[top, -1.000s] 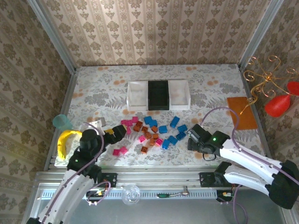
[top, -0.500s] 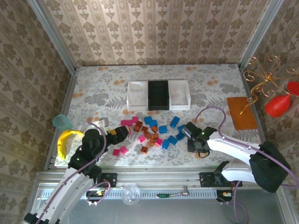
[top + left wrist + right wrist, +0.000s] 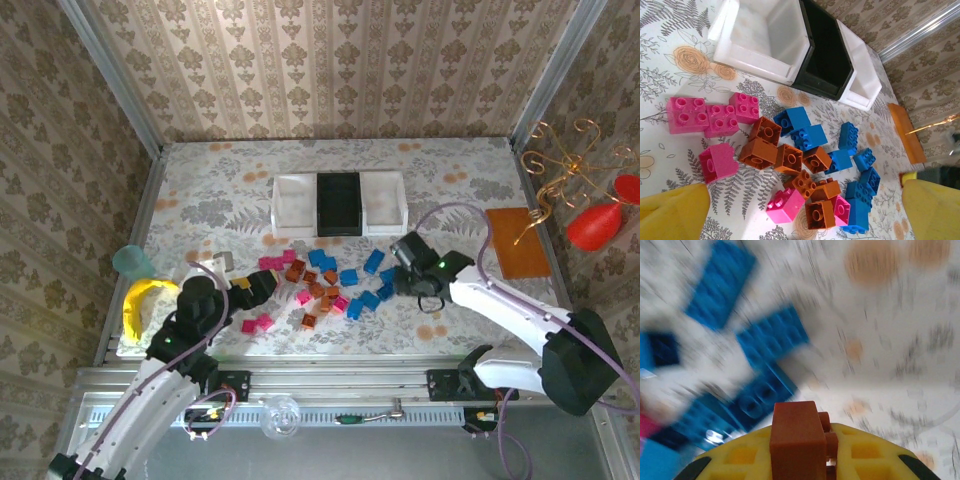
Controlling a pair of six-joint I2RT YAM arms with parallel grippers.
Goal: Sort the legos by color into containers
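Note:
The white tray outward of the blue bricks is empty, so the right gripper carries the orange-brown brick outward over it next and releases the brick.
The legos (image 3: 322,284) lie in a loose pile of pink, blue and orange-brown bricks in front of the containers: a white tray (image 3: 294,204), a black tray (image 3: 338,203) and a white tray (image 3: 386,200) in a row. In the left wrist view the same pile (image 3: 790,160) spreads below the trays (image 3: 765,37). My left gripper (image 3: 252,284) hovers at the pile's left edge, its yellow fingers (image 3: 672,215) wide apart and empty. At the pile's right edge, my right gripper (image 3: 402,262) is shut on an orange-brown brick (image 3: 794,437), with blurred blue bricks (image 3: 765,350) beneath it.
A flat orange-brown mat (image 3: 518,242) lies at the right. A teal cup (image 3: 132,262) and a yellow object (image 3: 140,300) sit at the left edge. A gold wire ornament with red pieces (image 3: 590,205) stands in front of the right wall. Walls enclose the table.
The right gripper has closed on an orange-brown brick and swung from the near right up towards the trays. The left gripper has edged right towards the pile, still open.

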